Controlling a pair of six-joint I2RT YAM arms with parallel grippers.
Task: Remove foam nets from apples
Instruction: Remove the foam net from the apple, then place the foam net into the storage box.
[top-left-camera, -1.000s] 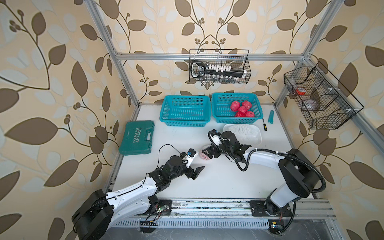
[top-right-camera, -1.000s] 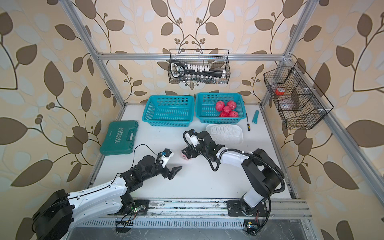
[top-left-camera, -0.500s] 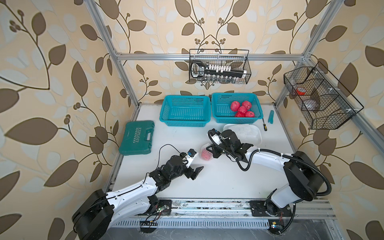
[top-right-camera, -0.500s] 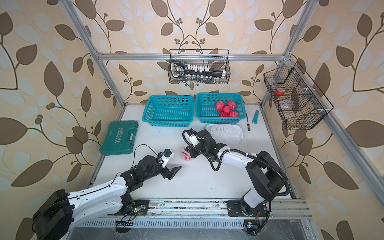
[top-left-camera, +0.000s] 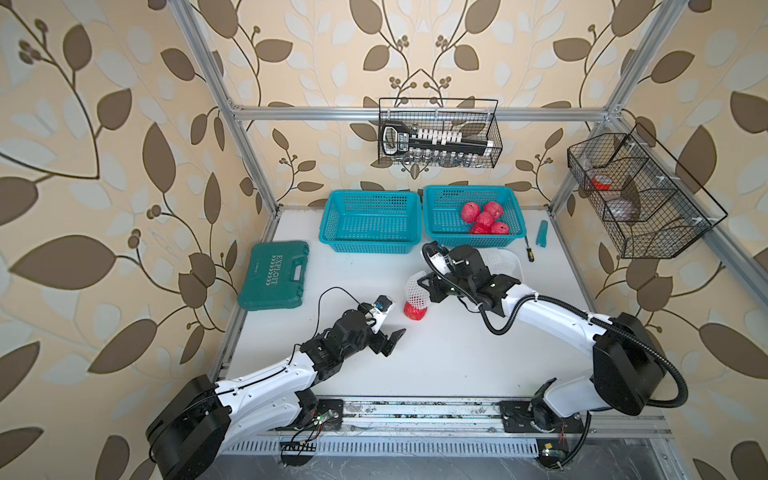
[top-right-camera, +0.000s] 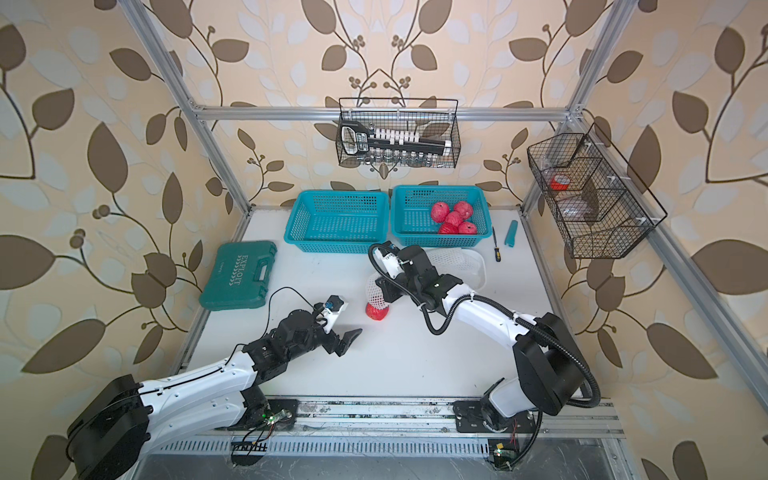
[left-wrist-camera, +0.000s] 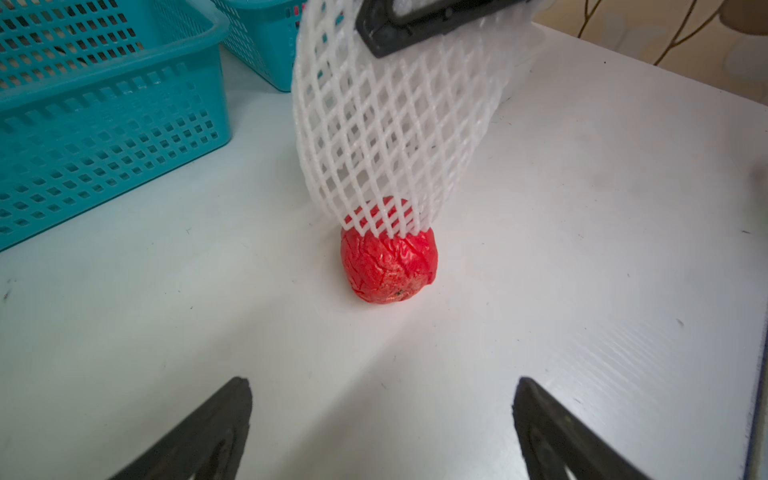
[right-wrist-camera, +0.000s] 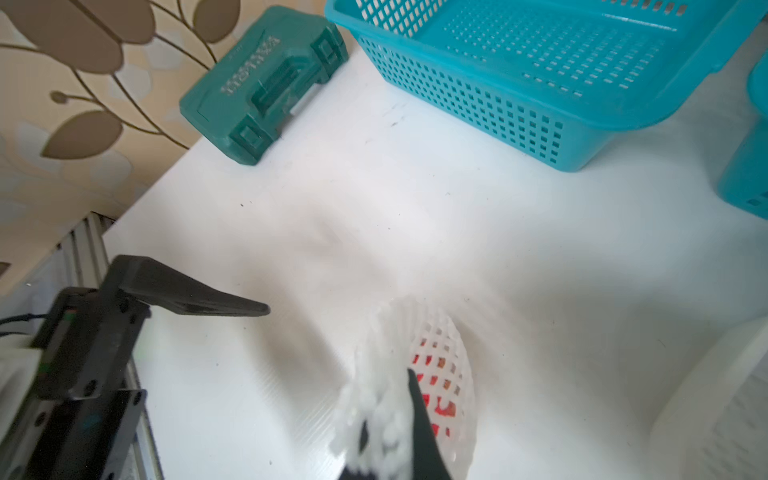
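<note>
I will raise my right gripper, then move it outward and down to the white tray (top-left-camera: 503, 262), which is outward and below it, because the net (top-left-camera: 416, 286) still caps the apple.
One red apple (top-left-camera: 415, 312) (left-wrist-camera: 388, 266) rests on the white table, its top still inside the lower mouth of a white foam net (top-left-camera: 416, 286) (left-wrist-camera: 390, 124). My right gripper (top-left-camera: 424, 283) (right-wrist-camera: 388, 399) is shut on the net's upper end and holds it stretched above the apple. Red shows through the mesh in the right wrist view. My left gripper (top-left-camera: 386, 328) (left-wrist-camera: 382, 386) stands open and empty, low over the table a short way in front of the apple. Several bare apples (top-left-camera: 484, 218) lie in the right teal basket (top-left-camera: 440, 195).
An empty teal basket (top-left-camera: 370, 220) stands beside the right one at the back. A green tool case (top-left-camera: 274, 274) lies at the left edge. A white tray (top-left-camera: 509, 259) with netting sits behind my right arm. A screwdriver (top-left-camera: 528, 249) lies near the right wall.
My right gripper has shut on the net's top and drawn it upward, baring most of the apple. The left arm has stayed still.
</note>
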